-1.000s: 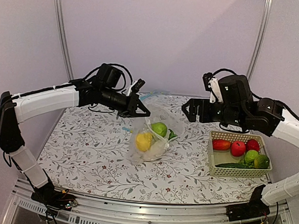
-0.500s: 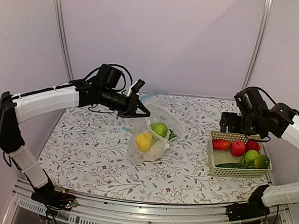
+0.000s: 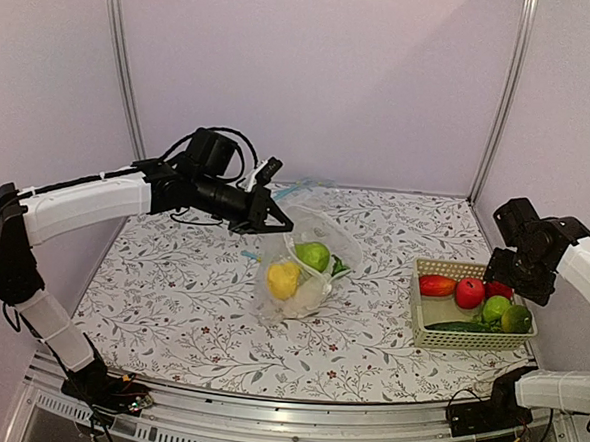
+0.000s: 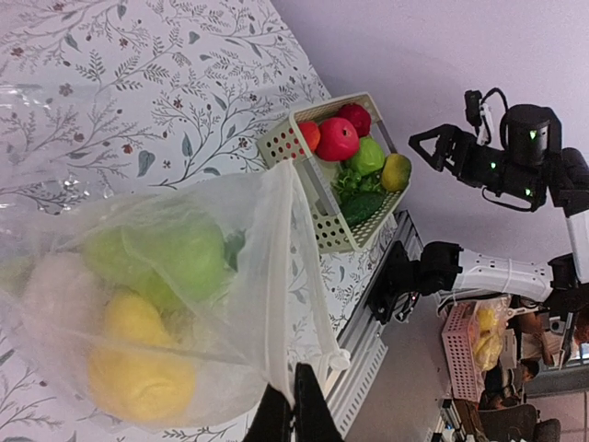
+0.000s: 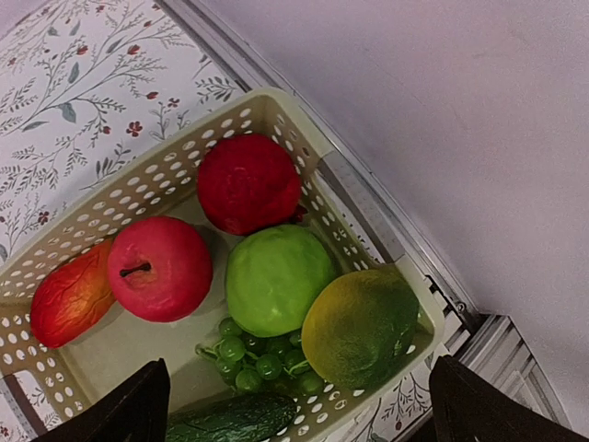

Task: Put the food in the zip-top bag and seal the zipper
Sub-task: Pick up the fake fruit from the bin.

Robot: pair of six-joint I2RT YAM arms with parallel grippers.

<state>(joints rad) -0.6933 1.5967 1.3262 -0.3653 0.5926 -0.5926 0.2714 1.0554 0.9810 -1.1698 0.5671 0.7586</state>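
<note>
My right gripper shifts toward the off-centre fruit next, before it goes down around the sides of the yellow-green fruit (image 3: 516,320) (image 5: 361,329) in the basket's corner.
The clear zip-top bag (image 3: 316,282) hangs from my left gripper (image 3: 280,223), which is shut on the bag's upper edge and holds it lifted over the table's middle. Inside it I see a yellow pear (image 3: 282,278), a green fruit (image 3: 315,254) and something whitish below them. In the left wrist view the fingertips (image 4: 293,405) pinch the bag's film (image 4: 267,276), with the pear (image 4: 138,368) and the green fruit (image 4: 175,262) behind it. A short light-blue piece (image 3: 250,254) shows at the bag's left side. My right gripper (image 3: 519,282) is open and empty above the basket.
A cream basket (image 3: 465,342) at the right holds red fruits (image 5: 158,267), a green apple (image 5: 276,276), a yellow-green fruit (image 5: 363,327), grapes and a dark cucumber (image 5: 239,419). Its rim (image 5: 276,101) lies near the table's right edge. Another light-blue strip (image 3: 292,189) lies at the back.
My right arm has swung from the table's middle out to the right and now sits over the basket. My left gripper and the bag have barely moved.
</note>
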